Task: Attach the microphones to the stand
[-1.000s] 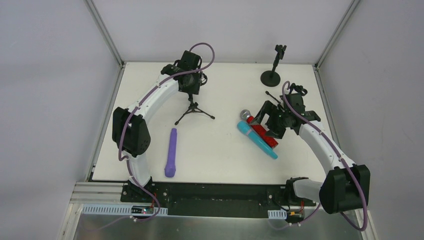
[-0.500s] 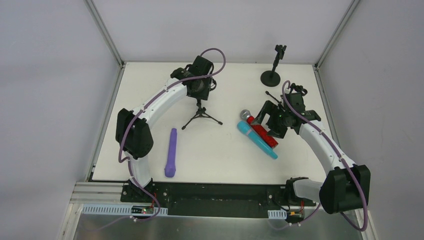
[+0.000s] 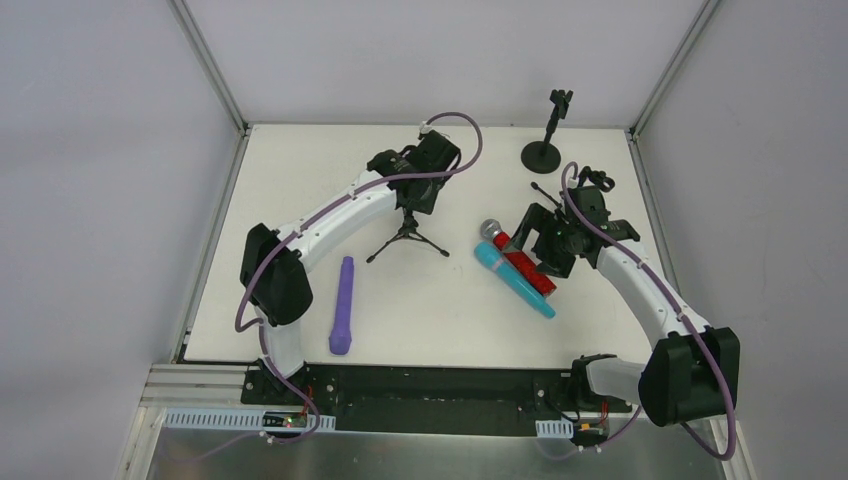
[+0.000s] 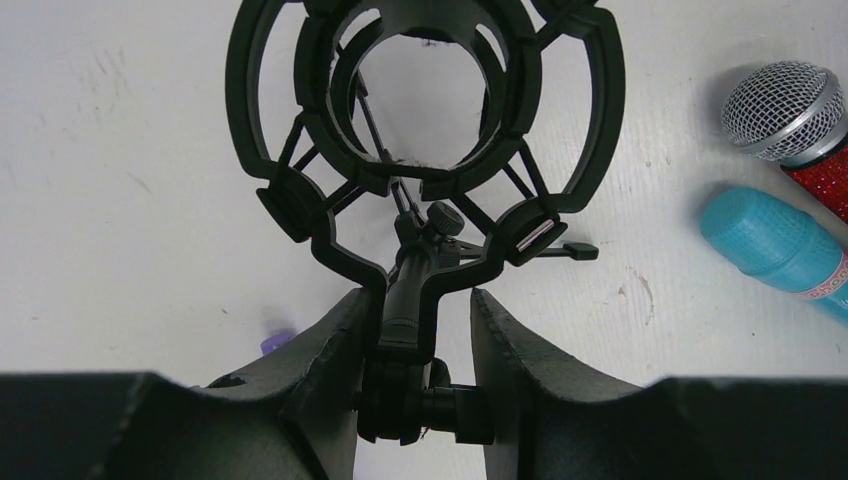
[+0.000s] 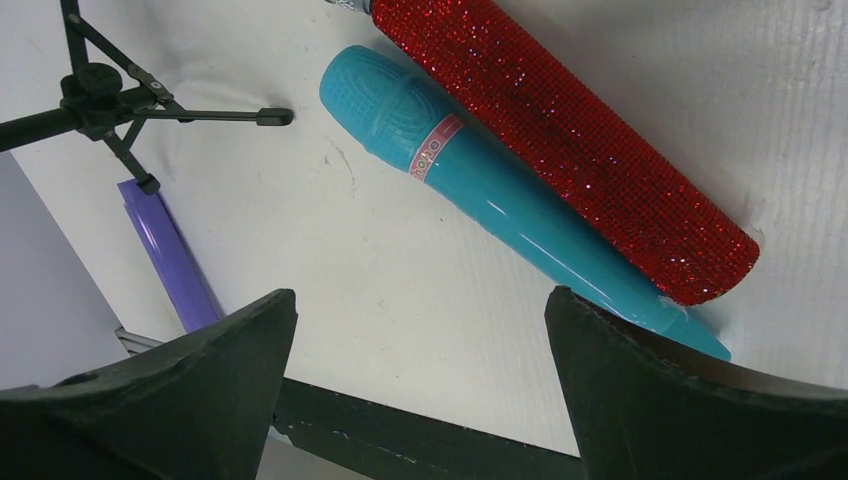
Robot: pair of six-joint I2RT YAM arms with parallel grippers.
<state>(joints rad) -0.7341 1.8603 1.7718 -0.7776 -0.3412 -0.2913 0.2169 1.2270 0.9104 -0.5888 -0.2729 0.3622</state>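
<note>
My left gripper brings the stand back toward the cyan point(image 5: 480, 190) microphone next and releases its swivel joint, as clear tabletop between purple and cyan lies back there.
A black tripod stand point(image 3: 408, 238) with a ring-shaped shock mount point(image 4: 603, 100) stands mid-table. My left gripper point(image 3: 415, 197) is shut on its neck just below the mount point(image 4: 413, 310). The red microphone point(image 3: 522, 262) with a grey mesh head point(image 4: 785, 95) lies right of centre, side by side with the cyan microphone point(image 3: 512, 280). My right gripper point(image 3: 542, 250) hovers open over their tail ends, empty point(image 5: 420, 300), with the red point(image 5: 560, 140) and cyan point(image 5: 480, 190) bodies just beyond its fingertips. The purple microphone point(image 3: 343, 305) lies alone at front left.
A second black stand with a round base point(image 3: 543, 152) is at the back right, near the corner. Grey walls close the table on three sides. The tripod's legs point(image 5: 100, 100) spread toward the cyan microphone's head.
My left arm has swung right, taking the tripod stand with it from back left toward the table's middle. The right arm and all three microphones have not moved.
</note>
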